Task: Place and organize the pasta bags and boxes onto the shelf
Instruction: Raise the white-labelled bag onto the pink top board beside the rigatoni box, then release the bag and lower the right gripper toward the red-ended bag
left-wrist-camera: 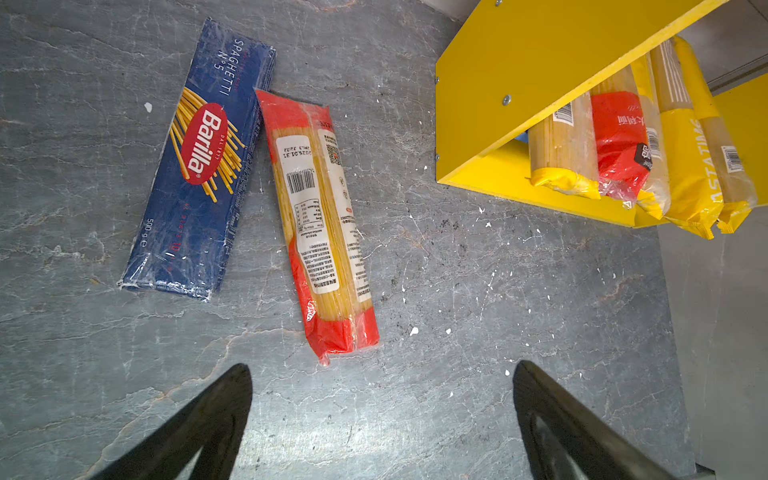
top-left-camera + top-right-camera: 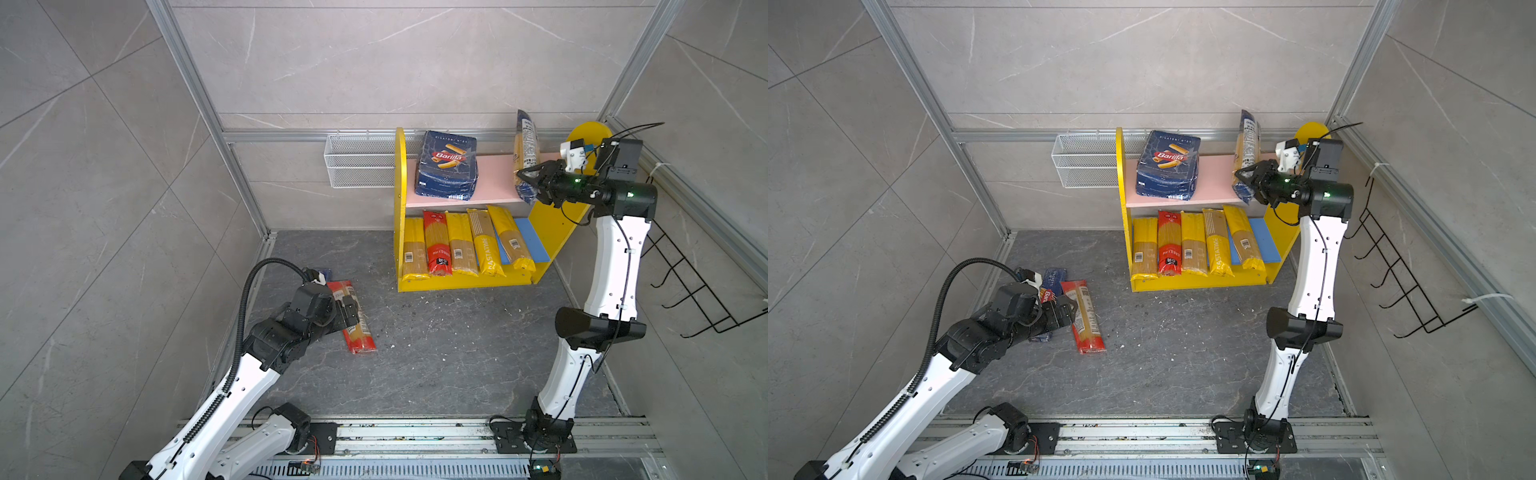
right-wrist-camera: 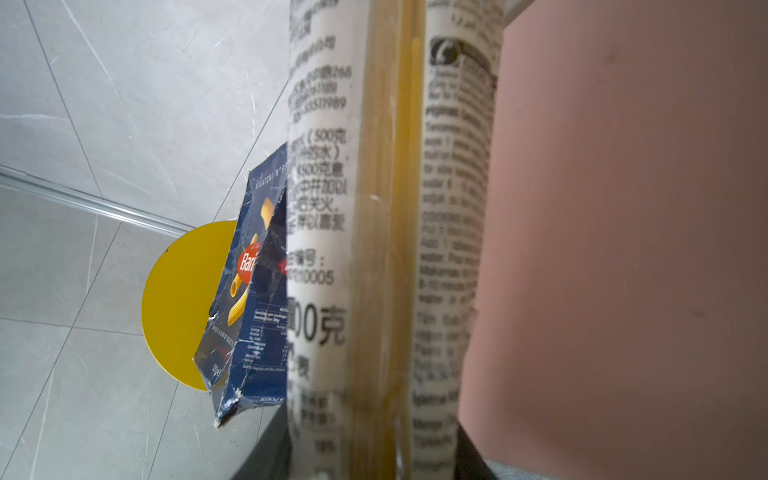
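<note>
I need to move my right gripper across toward the rigatoni pasta box next and let go of the bag on that bare stretch (image 2: pixel 488 177), because the pink board is bare beside the box.
The shelf (image 2: pixel 496 176) has yellow sides, a pink upper board and a blue lower board. The wide rigatoni pasta box (image 2: pixel 448 166) leans on the upper board. My right gripper (image 2: pixel 528 183) is shut on the clear spaghetti bag (image 2: pixel 526 153) with a white label, held upright at that board's right end; the bag (image 3: pixel 386 208) runs down the middle of the right wrist view. Several yellow and red bags (image 2: pixel 461 245) lie side by side on the lower board. On the floor lie the spaghetti box (image 1: pixel 199 166) and a red-and-clear bag (image 1: pixel 324 224). My left gripper (image 1: pixel 382 368) hovers open over them, holding nothing.
A white wire mesh basket (image 2: pixel 359 166) hangs on the back wall, left of the shelf. A black wire hook rack (image 2: pixel 698 291) sticks out from the right wall. Aluminium frame posts run up both back corners. The arms' base rail (image 2: pixel 415 434) crosses the front.
</note>
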You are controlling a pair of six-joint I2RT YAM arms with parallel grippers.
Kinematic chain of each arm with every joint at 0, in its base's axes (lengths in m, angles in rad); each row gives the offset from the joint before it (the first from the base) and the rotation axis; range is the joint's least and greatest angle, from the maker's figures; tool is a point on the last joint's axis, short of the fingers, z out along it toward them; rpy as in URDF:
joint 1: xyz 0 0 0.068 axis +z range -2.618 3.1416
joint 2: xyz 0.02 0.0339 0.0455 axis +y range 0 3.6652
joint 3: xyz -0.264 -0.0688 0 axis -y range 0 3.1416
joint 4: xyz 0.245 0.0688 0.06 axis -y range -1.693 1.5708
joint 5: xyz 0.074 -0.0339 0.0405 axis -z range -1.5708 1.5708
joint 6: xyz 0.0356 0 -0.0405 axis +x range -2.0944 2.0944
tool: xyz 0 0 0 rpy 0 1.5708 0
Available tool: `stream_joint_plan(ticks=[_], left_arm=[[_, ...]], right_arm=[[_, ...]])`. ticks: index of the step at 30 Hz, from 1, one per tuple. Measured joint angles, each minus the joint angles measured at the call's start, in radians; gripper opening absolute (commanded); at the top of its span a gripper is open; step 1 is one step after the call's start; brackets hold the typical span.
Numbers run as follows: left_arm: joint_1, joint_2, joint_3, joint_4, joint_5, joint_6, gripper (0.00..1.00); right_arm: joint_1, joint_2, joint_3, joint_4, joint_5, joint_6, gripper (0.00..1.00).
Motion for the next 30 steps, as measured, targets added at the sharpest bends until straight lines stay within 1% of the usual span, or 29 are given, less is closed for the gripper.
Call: stream_joint_plan(ticks=[4,6,8,10,11,13,15,17,24,27,30], left_arm=[[0.0,-0.002,0.0,0.002,0.0,0.001,1.0],[0.0,-0.008,0.0,0.002,0.0,0.002,1.0],[0.0,-0.019,0.0,0.002,-0.001,0.005,1.0],[0.0,-0.03,0.0,0.001,-0.002,0.008,1.0],[0.0,-0.035,0.0,-0.001,-0.003,0.009,1.0],[0.0,-0.045,0.0,-0.002,-0.005,0.011,1.0],[0.0,-0.053,-0.001,-0.002,-0.008,0.014,1.0],[0.0,-0.059,-0.001,-0.002,-0.008,0.016,1.0],[0.0,-0.074,-0.014,-0.003,-0.008,0.019,1.0],[0.0,-0.088,-0.025,-0.004,-0.009,0.019,1.0],[0.0,-0.11,-0.044,-0.005,-0.008,0.019,1.0]], right_arm=[[0.067,0.023,0.008,0.001,0.001,-0.005,0.28],[0.098,0.038,0.008,0.001,0.002,-0.005,0.34],[0.123,0.052,0.005,0.005,0.002,-0.003,0.47],[0.132,0.053,0.003,0.016,0.004,-0.006,0.65],[0.132,0.053,0.003,0.025,0.008,-0.015,0.72],[0.13,0.053,0.003,0.045,0.02,-0.031,0.81],[0.126,0.047,0.003,0.069,0.033,-0.05,0.87],[0.123,0.036,0.0,0.075,0.052,-0.066,0.89],[0.111,-0.045,-0.023,0.05,0.138,-0.137,0.9],[0.109,-0.145,-0.128,0.039,0.18,-0.174,0.9],[0.114,-0.311,-0.354,0.057,0.214,-0.201,0.9]])
